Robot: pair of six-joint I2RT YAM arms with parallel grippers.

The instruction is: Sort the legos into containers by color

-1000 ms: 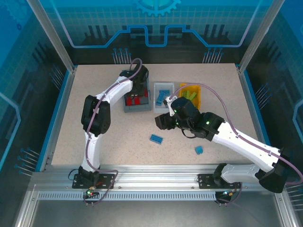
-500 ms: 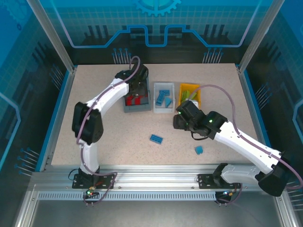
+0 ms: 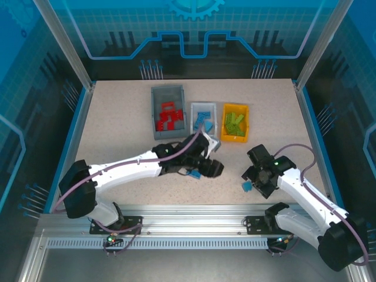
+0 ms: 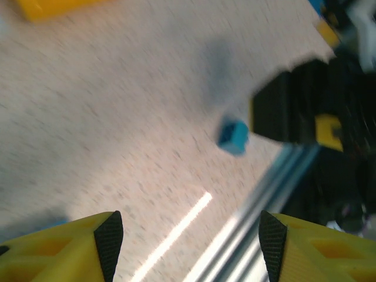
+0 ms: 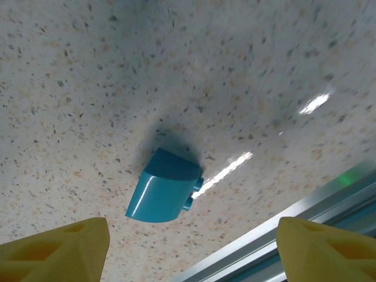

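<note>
The right gripper turns square and lowers around the small curved blue brick [image 3: 247, 186] [image 5: 164, 188] next, as the brick lies below the gripper, slanted to its open fingers.
Two blue legos lie loose on the table. A flat blue brick [image 3: 192, 173] is half hidden under my left arm. My left gripper [image 3: 217, 168] hangs just right of it, open and empty [image 4: 185, 247]. A small curved blue brick [image 3: 247, 186] lies near the front edge. My right gripper [image 3: 253, 181] hovers over it, open, and the brick [image 5: 165, 187] sits on the table just ahead of the gap between its fingers [image 5: 194, 249], untouched. The same brick [image 4: 233, 136] appears blurred in the left wrist view. Red legos fill the dark grey bin [image 3: 154, 114], blue ones the white bin [image 3: 192, 120], green ones the orange-yellow bin [image 3: 245, 122].
The three bins stand in a row at the back middle of the table. The aluminium front rail [image 5: 282, 247] runs close to the curved brick. My right arm's dark wrist [image 4: 299, 111] stands just beyond that brick in the left wrist view.
My left arm has swung from the grey bin down to the table's middle, over the flat blue brick. My right arm has drawn back from the bins to the curved brick near the front edge.
</note>
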